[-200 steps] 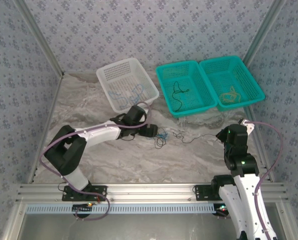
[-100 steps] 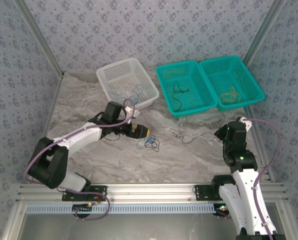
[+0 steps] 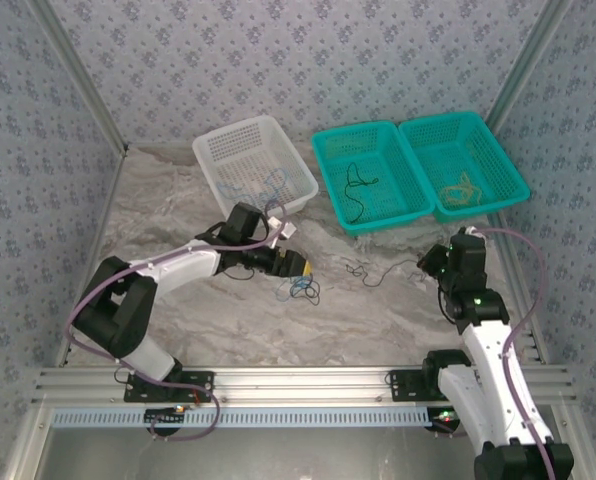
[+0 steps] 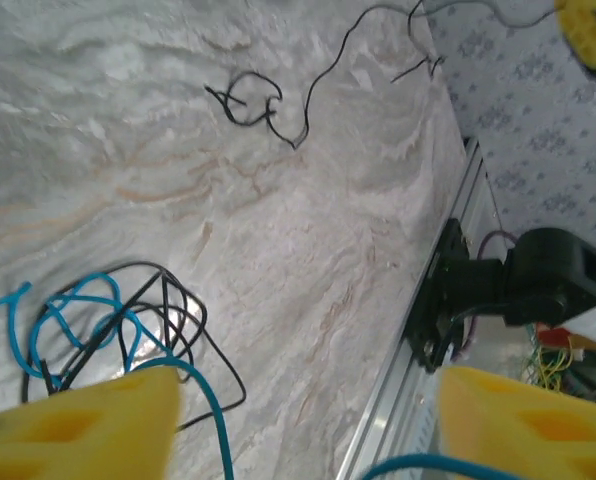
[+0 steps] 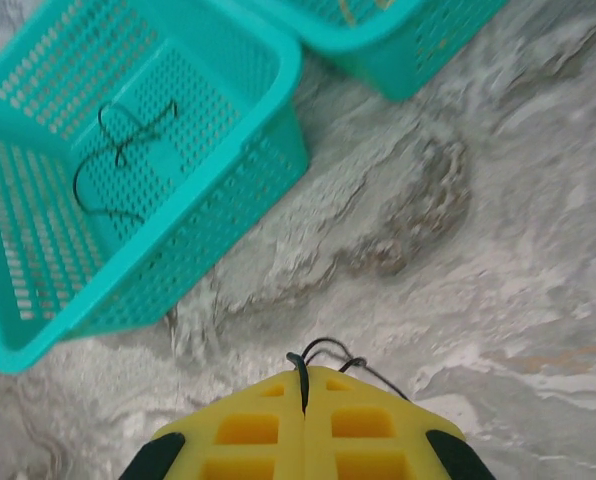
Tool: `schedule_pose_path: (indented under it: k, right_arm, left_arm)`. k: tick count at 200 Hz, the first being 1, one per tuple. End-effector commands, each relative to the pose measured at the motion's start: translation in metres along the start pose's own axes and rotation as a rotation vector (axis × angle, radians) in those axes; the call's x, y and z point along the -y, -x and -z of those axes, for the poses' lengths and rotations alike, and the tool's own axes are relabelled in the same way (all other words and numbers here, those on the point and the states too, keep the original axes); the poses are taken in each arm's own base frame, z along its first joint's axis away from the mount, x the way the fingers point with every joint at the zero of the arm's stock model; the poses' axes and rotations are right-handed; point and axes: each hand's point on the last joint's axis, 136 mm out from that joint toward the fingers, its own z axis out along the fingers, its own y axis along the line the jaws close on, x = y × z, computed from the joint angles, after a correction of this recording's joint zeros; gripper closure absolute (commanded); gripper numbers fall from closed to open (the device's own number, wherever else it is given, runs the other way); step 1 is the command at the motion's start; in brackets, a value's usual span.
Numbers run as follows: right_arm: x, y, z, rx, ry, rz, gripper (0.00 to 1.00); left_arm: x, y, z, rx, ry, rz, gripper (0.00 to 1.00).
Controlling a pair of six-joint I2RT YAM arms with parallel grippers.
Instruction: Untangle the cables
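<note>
My right gripper should next lift this matching cable, carry it outward over the rim of the teal basket already holding a black cable (image 3: 369, 180) (image 5: 138, 165) and let it go.
A tangle of blue and black cables (image 3: 302, 289) lies on the marble table, just in front of my left gripper (image 3: 298, 268). In the left wrist view the tangle (image 4: 108, 320) sits by the left yellow finger (image 4: 78, 425). A blue strand (image 4: 206, 405) curves through the wide gap of the left gripper (image 4: 306, 400), whose jaws stand apart. A thin black cable (image 3: 366, 272) runs right to my right gripper (image 3: 430, 263). In the right wrist view the right gripper (image 5: 305, 392) is shut on that black cable (image 5: 300, 372), pinched between the pads.
A white basket (image 3: 214, 150) at the back holds a blue cable (image 3: 270, 181). Beside it, one teal basket (image 3: 330, 140) holds a black cable (image 3: 353, 195) and the other teal basket (image 3: 510, 172) holds a yellow-tan cable (image 3: 461, 187). The aluminium rail (image 3: 298, 381) borders the near edge.
The tangle has shifted left and toward the near edge. My left gripper drew back left, then returned slightly right. My right gripper moved a little left and farther back.
</note>
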Motion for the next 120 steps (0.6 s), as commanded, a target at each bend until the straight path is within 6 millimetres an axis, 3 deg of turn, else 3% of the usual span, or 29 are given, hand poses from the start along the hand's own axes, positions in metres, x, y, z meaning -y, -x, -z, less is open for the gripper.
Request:
schedule_pose_path:
  k: [1,36,69,108,120]
  right_arm:
    - [-0.035,-0.003,0.003,-0.054,0.176,0.063,1.00]
    - [-0.097,0.031,0.041,0.018,0.439,0.180,1.00]
    - [-0.168,0.073,0.098,0.078,0.712,0.295,1.00]
    - [-0.226,0.138,0.153,0.257,0.830,0.412,1.00]
    - [-0.240,0.155,0.158,0.301,0.851,0.431,1.00]
  left_arm:
    - [0.011,0.026,0.003,0.068,-0.032,-0.033,0.54]
    - [0.006,0.030,0.007,0.088,-0.002,-0.035,0.79]
    - [-0.002,0.035,0.010,0.120,0.044,-0.032,1.00]
    - [-0.015,0.034,0.010,0.135,0.094,-0.007,1.00]
    - [-0.019,0.034,0.009,0.139,0.101,0.001,1.00]
